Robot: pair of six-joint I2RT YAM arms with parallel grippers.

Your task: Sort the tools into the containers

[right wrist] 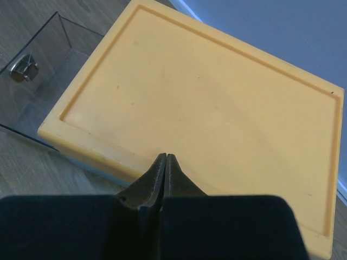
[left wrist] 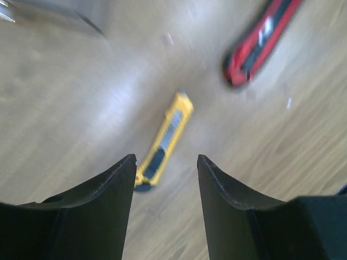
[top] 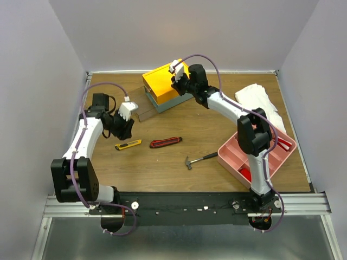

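My left gripper moves down and turns to straddle the dark-ended half of the yellow utility knife next, since the knife lies slantwise below its open fingers.
A yellow utility knife [top: 128, 144] [left wrist: 165, 138] lies on the wooden table, and a red utility knife [top: 165, 142] [left wrist: 260, 38] lies to its right. A black-handled mini hammer [top: 198, 160] rests nearer the middle. My left gripper [top: 123, 130] [left wrist: 165, 160] hovers open just above the yellow knife's near end, with nothing between its fingers. The container [top: 162, 84] [right wrist: 206, 103] with the yellow top stands at the back, and one clear drawer [top: 143, 111] [right wrist: 38, 81] is pulled out towards the left. My right gripper [top: 178, 81] [right wrist: 165, 157] is shut and empty over the yellow top's near edge.
A pink tray [top: 223, 160] sits at the right front, partly hidden by the right arm, with something red [top: 245, 173] in it. A white cloth [top: 260, 100] lies at the back right. Grey walls close in the table on three sides.
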